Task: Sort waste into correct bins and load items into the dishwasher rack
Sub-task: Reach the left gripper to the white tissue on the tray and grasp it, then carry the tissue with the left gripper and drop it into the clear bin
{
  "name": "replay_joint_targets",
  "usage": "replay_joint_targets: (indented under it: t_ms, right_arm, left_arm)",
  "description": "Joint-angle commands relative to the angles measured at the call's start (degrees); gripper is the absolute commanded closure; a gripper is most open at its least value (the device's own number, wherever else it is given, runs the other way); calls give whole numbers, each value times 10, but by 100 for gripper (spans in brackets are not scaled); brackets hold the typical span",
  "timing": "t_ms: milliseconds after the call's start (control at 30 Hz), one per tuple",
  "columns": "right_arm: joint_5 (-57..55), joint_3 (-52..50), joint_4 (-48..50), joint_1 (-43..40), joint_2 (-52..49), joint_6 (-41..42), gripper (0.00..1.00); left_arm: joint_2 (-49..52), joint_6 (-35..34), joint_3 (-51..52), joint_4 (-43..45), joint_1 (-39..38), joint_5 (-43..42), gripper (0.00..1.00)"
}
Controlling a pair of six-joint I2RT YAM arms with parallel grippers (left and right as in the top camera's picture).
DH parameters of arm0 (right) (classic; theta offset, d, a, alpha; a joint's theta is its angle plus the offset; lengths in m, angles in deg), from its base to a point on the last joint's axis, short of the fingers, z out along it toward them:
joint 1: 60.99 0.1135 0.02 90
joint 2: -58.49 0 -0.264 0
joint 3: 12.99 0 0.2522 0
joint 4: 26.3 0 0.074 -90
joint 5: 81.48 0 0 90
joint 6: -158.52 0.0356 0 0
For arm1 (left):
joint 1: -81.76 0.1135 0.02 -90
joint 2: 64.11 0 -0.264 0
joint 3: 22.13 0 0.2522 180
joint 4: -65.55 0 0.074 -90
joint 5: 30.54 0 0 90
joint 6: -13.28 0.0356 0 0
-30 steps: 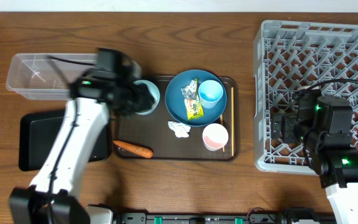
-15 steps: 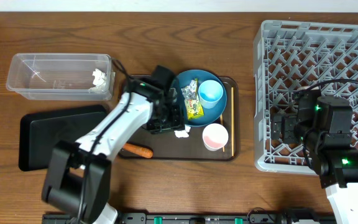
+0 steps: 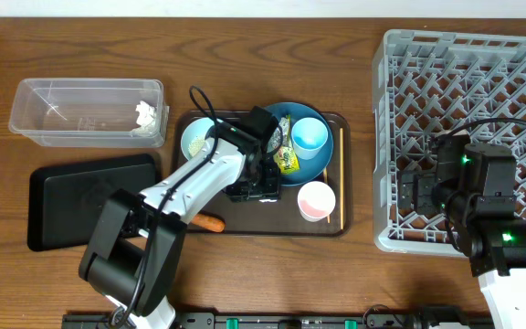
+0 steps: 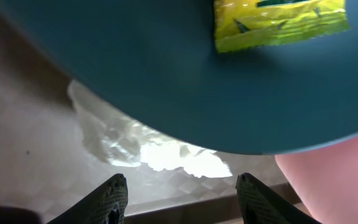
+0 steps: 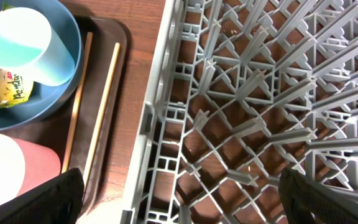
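Observation:
The crumpled white tissue's near edge (image 4: 178, 160) sticks out past the dark blue plate's rim, so the robot's left gripper will go down onto that loose edge of the tissue and close.
My left gripper (image 3: 257, 189) is open and low over the crumpled white tissue (image 4: 148, 146), its fingers (image 4: 182, 199) on either side of it on the brown tray. The tissue lies against the dark blue plate (image 3: 301, 170), which holds the yellow wrapper (image 3: 286, 152) and the light blue cup (image 3: 310, 137). The pinkish cup (image 3: 317, 200), the bowl (image 3: 194, 139), the carrot (image 3: 210, 222) and the chopsticks (image 3: 341, 174) are on the tray. My right gripper (image 5: 182, 205) is open and empty over the front-left of the dishwasher rack (image 3: 464, 82).
The clear tub (image 3: 80, 114) at the far left holds white scraps (image 3: 146, 113). The flat black tray (image 3: 71, 196) lies in front of it. The brown serving tray (image 3: 199, 196) sits between the bins and the rack.
My left arm has swung from the tub's right end over to the serving tray and come down at the tissue. White scraps now show in the tub. The right arm has not moved.

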Motion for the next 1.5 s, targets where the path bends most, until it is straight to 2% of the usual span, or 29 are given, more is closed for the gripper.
replay_joint_targets:
  t_ms: [0, 267, 800, 867, 1167, 1467]
  right_arm:
    - [2, 10, -4, -4, 0, -5, 1]
    - [2, 10, -8, -4, 0, -5, 1]
    - [2, 10, -8, -4, 0, -2, 1]
    - [2, 10, -8, -4, 0, -2, 1]
    - [6, 10, -10, -4, 0, -2, 1]
    - [6, 10, -10, -4, 0, -3, 1]
  left_arm:
    - [8, -7, 4, -1, -13, 41, 41]
    - [8, -7, 4, 6, -29, 97, 41]
    - [36, -7, 4, 32, -30, 98, 42]
    - [36, -7, 4, 38, -30, 98, 48]
    - [36, -7, 4, 40, -30, 98, 92]
    - [11, -6, 4, -12, -19, 102, 94]
